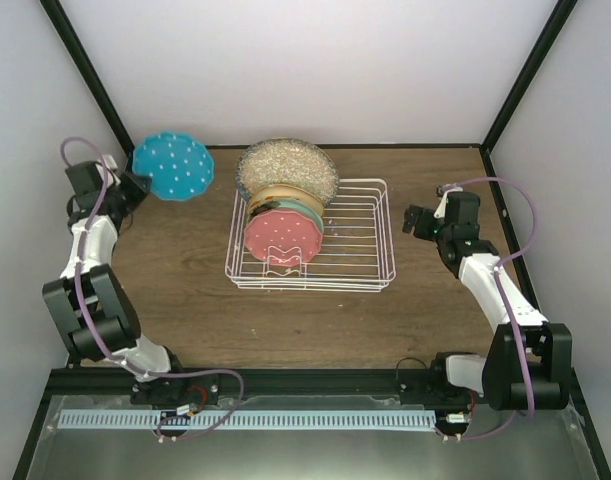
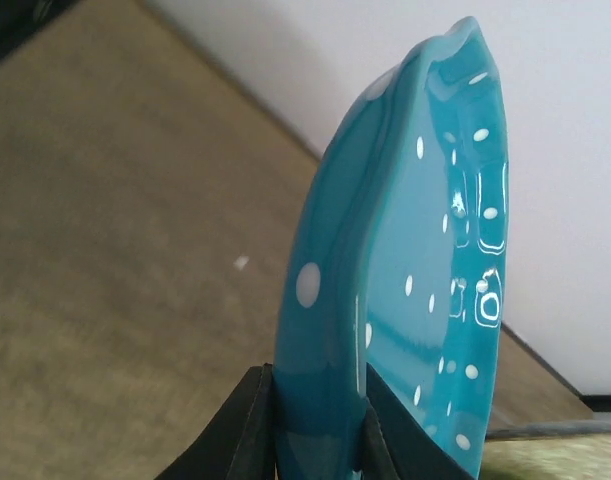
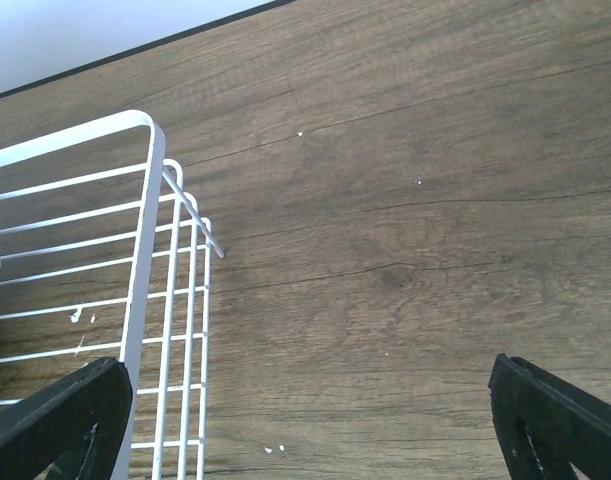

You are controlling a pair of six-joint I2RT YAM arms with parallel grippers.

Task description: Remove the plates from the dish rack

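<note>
The wood beside the rack is empty. My left gripper should next lower the blue white-dotted plate and bring it slightly back, onto that wood.
My left gripper (image 1: 135,184) is shut on the rim of the blue white-dotted plate (image 1: 172,166) and holds it in the air at the far left, left of the rack; in the left wrist view the plate (image 2: 405,290) stands edge-on between my black fingers (image 2: 247,430). The white wire dish rack (image 1: 355,270) sits mid-table. In it stand the large grey speckled plate (image 1: 287,166), a cream plate (image 1: 285,192), a mint green plate (image 1: 315,212) and the pink white-dotted plate (image 1: 280,235). My right gripper (image 1: 415,220) is open and empty, just right of the rack's corner (image 3: 145,200).
The brown wooden table (image 1: 185,300) is walled in white at the back and sides, with black frame posts (image 1: 85,80) in the back corners. The arm bases stand at the near edge.
</note>
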